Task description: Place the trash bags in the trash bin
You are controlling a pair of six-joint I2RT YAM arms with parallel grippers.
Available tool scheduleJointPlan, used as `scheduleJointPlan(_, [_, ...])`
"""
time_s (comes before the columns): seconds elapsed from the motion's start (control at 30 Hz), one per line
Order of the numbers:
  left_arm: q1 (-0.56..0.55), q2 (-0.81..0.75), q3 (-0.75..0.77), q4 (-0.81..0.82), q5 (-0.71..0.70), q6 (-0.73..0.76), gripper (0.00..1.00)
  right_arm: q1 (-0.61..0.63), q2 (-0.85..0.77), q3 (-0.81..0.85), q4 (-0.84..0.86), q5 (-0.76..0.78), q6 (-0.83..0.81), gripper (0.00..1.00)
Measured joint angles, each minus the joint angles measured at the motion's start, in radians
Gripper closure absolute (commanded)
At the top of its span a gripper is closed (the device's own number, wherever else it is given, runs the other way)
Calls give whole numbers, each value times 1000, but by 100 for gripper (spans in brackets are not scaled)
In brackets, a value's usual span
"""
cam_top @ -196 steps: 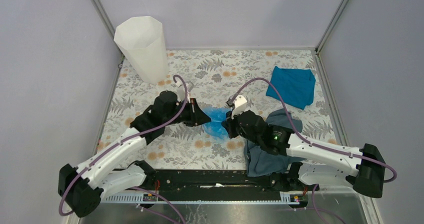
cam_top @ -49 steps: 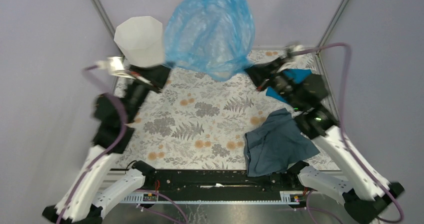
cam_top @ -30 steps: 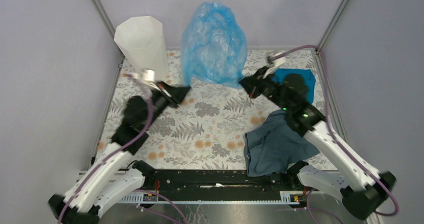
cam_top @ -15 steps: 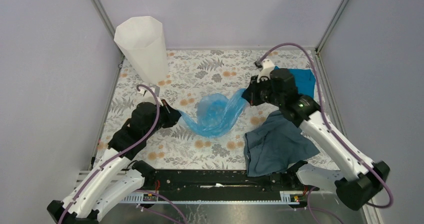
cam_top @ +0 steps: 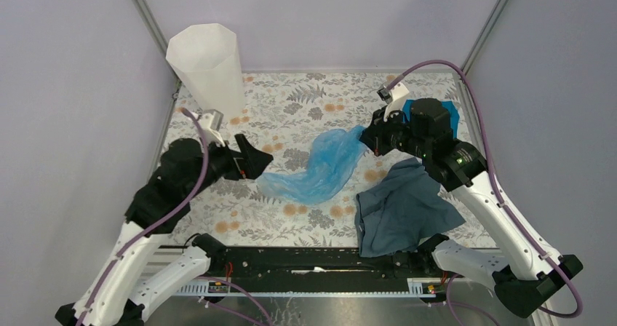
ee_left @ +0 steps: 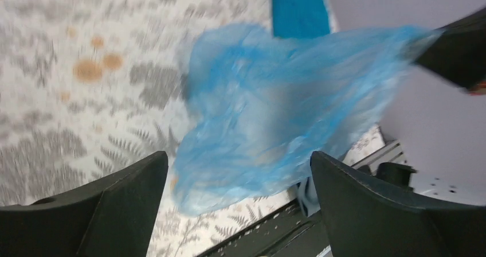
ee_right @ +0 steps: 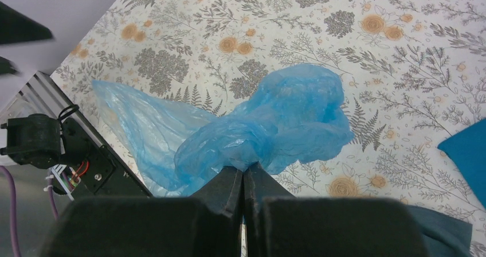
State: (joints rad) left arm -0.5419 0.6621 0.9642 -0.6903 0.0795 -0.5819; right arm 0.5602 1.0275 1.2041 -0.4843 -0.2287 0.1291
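My left gripper moves to the right in the top view and down onto the trash bag's raised edge [cam_top: 331, 172] [ee_left: 301, 151] next. This is because my right gripper holds the bag above the table.
The trash bag [cam_top: 320, 167], thin light-blue film, trails from my right gripper [cam_top: 366, 138] down and left across the floral table. That gripper is shut on a bunched end of the bag [ee_right: 275, 119], its tips [ee_right: 244, 174] pinched together. My left gripper [cam_top: 256, 160] hovers just left of the bag's loose end, open. In the left wrist view the bag [ee_left: 275, 113] hangs blurred ahead of the wide-apart fingers [ee_left: 103, 211], with nothing between them. The white faceted trash bin [cam_top: 207, 68] stands upright at the back left corner, behind the left arm.
A teal cloth [cam_top: 444, 118] lies at the back right, partly under the right arm. A dark grey-blue cloth [cam_top: 396, 209] lies crumpled at the front right. Grey walls close the table on three sides; the black rail [cam_top: 313, 260] runs along the near edge.
My left gripper has opened and let go of the bag, then drawn back to the left. The bag's left end has dropped onto the table. The right gripper keeps its hold.
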Motion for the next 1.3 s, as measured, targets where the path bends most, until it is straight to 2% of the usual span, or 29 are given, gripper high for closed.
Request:
scheduleJointPlan(0.13, [0, 45, 180, 10, 74, 48, 1, 0, 6, 10, -3, -25, -8, 100])
scheduleJointPlan(0.23, [-22, 74, 174, 99, 159, 36, 1, 0, 14, 10, -2, -40, -7, 100])
scheduleJointPlan(0.3, [-99, 123, 143, 150, 169, 25, 1, 0, 20, 10, -1, -52, -6, 100])
scheduleJointPlan(0.43, [-371, 298, 134, 192, 45, 42, 1, 0, 33, 10, -2, -60, -6, 100])
scheduleJointPlan(0.57, [-543, 457, 135, 195, -113, 73, 18, 0, 46, 10, -2, -71, -8, 100])
scheduleJointPlan(0.7, [-563, 504, 135, 182, -257, 68, 24, 0, 50, 10, 0, -73, -9, 100])
scheduleJointPlan(0.8, [-563, 499, 135, 190, -325, 55, 35, 0, 50, 10, 6, -78, -10, 100])
scheduleJointPlan(0.87, [-565, 498, 135, 192, -354, 47, 35, 0, 50, 10, 7, -79, -11, 100])
scheduleJointPlan(0.97, [-565, 498, 135, 192, -389, 45, 25, 0, 50, 10, 9, -80, -15, 100])
scheduleJointPlan(1.07, [-564, 499, 135, 192, -412, 43, 24, 0, 50, 10, 13, -80, -18, 100])
scheduleJointPlan(1.13, [-565, 508, 135, 196, -417, 44, 32, 0, 50, 10, 18, -80, -19, 100])
scheduleJointPlan(1.2, [-565, 536, 135, 205, -419, 54, 48, 0, 50, 10, 22, -80, -19, 100])
scheduleJointPlan(1.3, [-562, 588, 135, 215, -437, 69, 67, 0, 51, 10, 23, -80, -18, 92])
